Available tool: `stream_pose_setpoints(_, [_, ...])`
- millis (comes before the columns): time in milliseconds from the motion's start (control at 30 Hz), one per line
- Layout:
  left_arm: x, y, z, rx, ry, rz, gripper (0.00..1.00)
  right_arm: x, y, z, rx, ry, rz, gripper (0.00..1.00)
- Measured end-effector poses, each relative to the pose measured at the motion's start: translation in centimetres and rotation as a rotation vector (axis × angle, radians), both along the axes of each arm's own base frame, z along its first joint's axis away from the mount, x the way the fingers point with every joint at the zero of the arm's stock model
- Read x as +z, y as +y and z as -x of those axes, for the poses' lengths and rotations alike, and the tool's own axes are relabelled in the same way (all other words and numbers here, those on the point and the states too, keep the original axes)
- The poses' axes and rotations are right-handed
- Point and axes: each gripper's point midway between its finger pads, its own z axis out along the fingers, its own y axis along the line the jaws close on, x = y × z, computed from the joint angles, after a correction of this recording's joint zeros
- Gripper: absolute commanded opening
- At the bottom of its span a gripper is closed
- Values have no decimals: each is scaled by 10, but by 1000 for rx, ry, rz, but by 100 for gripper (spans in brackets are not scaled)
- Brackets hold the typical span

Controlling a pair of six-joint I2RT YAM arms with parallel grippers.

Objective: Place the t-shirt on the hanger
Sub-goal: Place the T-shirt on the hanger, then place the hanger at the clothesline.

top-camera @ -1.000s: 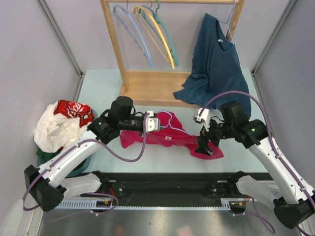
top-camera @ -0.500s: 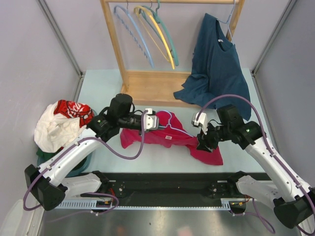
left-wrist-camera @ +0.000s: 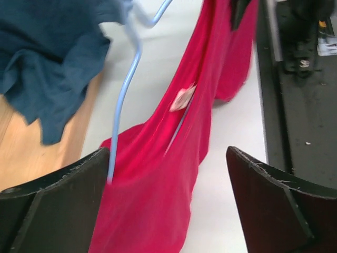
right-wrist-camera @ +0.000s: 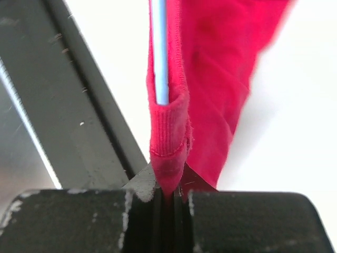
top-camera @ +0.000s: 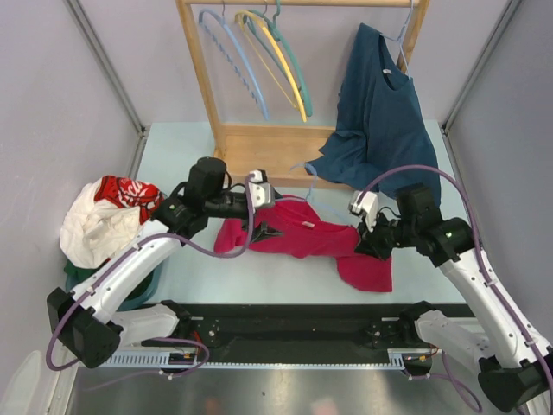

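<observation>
I need to move the crimson t-shirt's ribbed collar up and outward with my right gripper to the bare part of the rack's top bar beside the teal shirt, then let go.
The crimson t-shirt (top-camera: 302,239) lies stretched across the table between both arms. The thin lavender hanger (top-camera: 309,183) runs into its neck, hook toward the rack. My left gripper (top-camera: 270,213) stands open over the shirt's left end, holding nothing. The left wrist view shows the hanger wire (left-wrist-camera: 124,100), the white label (left-wrist-camera: 181,99) and the red cloth (left-wrist-camera: 152,195) between wide jaws. My right gripper (top-camera: 368,241) is shut on the shirt's right part. In the right wrist view a fold of red cloth (right-wrist-camera: 168,142) is pinched in my right gripper (right-wrist-camera: 169,196), with the hanger wire (right-wrist-camera: 159,52) ending inside the fold.
A wooden rack (top-camera: 270,151) stands at the back with several coloured hangers (top-camera: 259,52) and a dark teal shirt (top-camera: 380,112) draping onto its base. A red-and-white garment pile (top-camera: 108,218) lies at the left. A black rail (top-camera: 294,328) lines the near edge.
My left gripper opened and pulled back to the left. My right gripper shut on the shirt, and the hanger's hook swung toward the rack.
</observation>
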Motion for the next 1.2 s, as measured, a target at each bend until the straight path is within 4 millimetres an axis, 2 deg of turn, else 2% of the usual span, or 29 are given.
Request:
stream_pose_setpoints(133, [7,12,-20,97,42,33,100,5,-19,-16,-120,2,24,0])
stream_pose_setpoints(233, [11,19,-26,141,67,50,100,0,-34,-30,-212,28,60,0])
stream_pose_setpoints(400, [25,27,-23,173,57,86,100,-8,-53,-47,-319,99,110,0])
stream_pose_setpoints(533, [31,35,-14,185,40,109,100,6,-69,-68,-418,116,105,0])
stream_pose_setpoints(600, [29,37,-10,188,43,115,100,24,-73,-85,-463,100,84,0])
stream_pose_setpoints(700, [21,39,-7,194,64,114,100,62,-76,-118,-510,31,39,0])
stream_pose_setpoints(900, [7,41,-6,215,100,103,100,129,-73,-176,-546,-105,-41,0])
stream_pose_setpoints(1100, [6,44,-3,225,99,115,100,177,-68,-232,-591,-177,-128,0])
stream_pose_setpoints(1200, [5,45,-1,229,100,121,100,190,-66,-253,-608,-194,-161,0])
